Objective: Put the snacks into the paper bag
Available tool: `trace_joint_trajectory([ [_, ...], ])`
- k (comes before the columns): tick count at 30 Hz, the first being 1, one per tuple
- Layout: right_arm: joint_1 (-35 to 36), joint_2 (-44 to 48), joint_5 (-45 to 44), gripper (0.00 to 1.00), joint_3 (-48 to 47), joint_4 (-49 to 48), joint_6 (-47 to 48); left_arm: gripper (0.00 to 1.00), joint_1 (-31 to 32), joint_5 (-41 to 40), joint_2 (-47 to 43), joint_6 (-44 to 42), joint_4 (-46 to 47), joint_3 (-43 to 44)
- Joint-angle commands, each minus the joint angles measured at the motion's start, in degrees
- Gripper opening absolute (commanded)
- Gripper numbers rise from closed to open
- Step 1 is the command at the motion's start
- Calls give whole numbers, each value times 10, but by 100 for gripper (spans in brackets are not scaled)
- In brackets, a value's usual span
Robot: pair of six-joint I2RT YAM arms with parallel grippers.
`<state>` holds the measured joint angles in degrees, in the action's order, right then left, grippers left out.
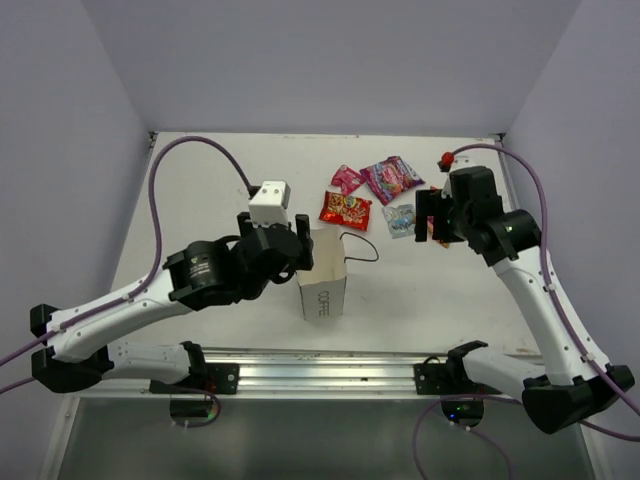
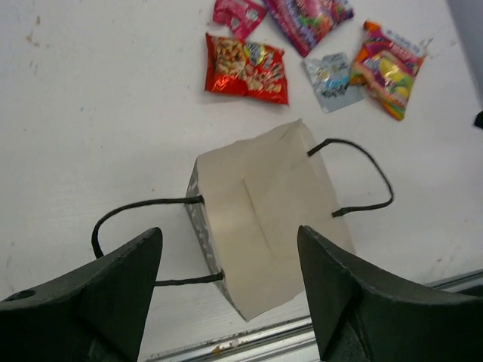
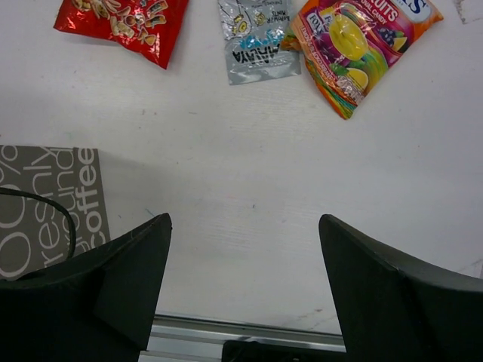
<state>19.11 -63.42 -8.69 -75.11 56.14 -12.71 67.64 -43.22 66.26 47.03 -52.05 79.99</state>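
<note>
I will reach outward and down and turn my fingers to close across the packet's near end (image 1: 431, 229) (image 3: 330, 53), because the orange fruit-sweets packet lies at an angle below and outward of my right gripper.
The white paper bag (image 1: 323, 275) stands near the table's front with its top open, lettering on its near side. In the left wrist view the bag (image 2: 264, 219) lies just ahead of my open, empty left gripper (image 2: 230, 256), whose jaws stand wide either side of it. The left gripper (image 1: 298, 248) is at the bag's left rim. Behind the bag lie the red-orange packet (image 1: 346, 209), the small magenta packet (image 1: 346, 179), the pink multicolour packet (image 1: 391, 178) and the pale blue-clear packet (image 1: 399, 219). My right gripper (image 1: 430, 228) hovers open and empty right of them, over bare table (image 3: 245, 234).
An orange fruit-sweets packet (image 3: 351, 41) lies right of the pale blue one (image 3: 256, 41). A white camera block (image 1: 268, 205) sits on the left wrist. A small red part (image 1: 446, 158) sits on the right wrist. A metal rail (image 1: 330, 365) runs along the front edge.
</note>
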Motion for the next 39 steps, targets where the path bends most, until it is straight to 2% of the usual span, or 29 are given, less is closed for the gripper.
trace_joint_trajectory([
  [1,0,16,-24,84,13,-5,-12,75,0,11,13,75,-56,-27],
  [6,0,15,-34,85,22,0,-15,69,0,18,30,124,-91,-50],
  [9,0,16,-34,86,27,-2,-18,67,0,19,26,119,-76,-68],
  [13,1,19,-45,86,37,-5,-18,55,0,23,21,103,-40,-87],
  [17,0,17,-51,86,48,-12,-21,49,0,27,29,83,-15,-101],
  [18,1,17,-52,86,51,-16,-23,46,0,28,31,81,-10,-102],
  [19,0,17,-53,86,53,-16,-24,37,0,27,34,76,-4,-104],
  [22,0,13,-73,86,59,-25,-26,21,0,24,40,69,1,-103],
  [28,0,-2,-121,89,69,-63,-31,0,-1,14,48,52,6,-104],
  [32,-2,-53,-171,98,72,-100,-30,0,-4,10,55,41,8,-105],
  [39,-43,-199,-187,99,23,-156,-11,0,-9,8,56,24,14,-100],
])
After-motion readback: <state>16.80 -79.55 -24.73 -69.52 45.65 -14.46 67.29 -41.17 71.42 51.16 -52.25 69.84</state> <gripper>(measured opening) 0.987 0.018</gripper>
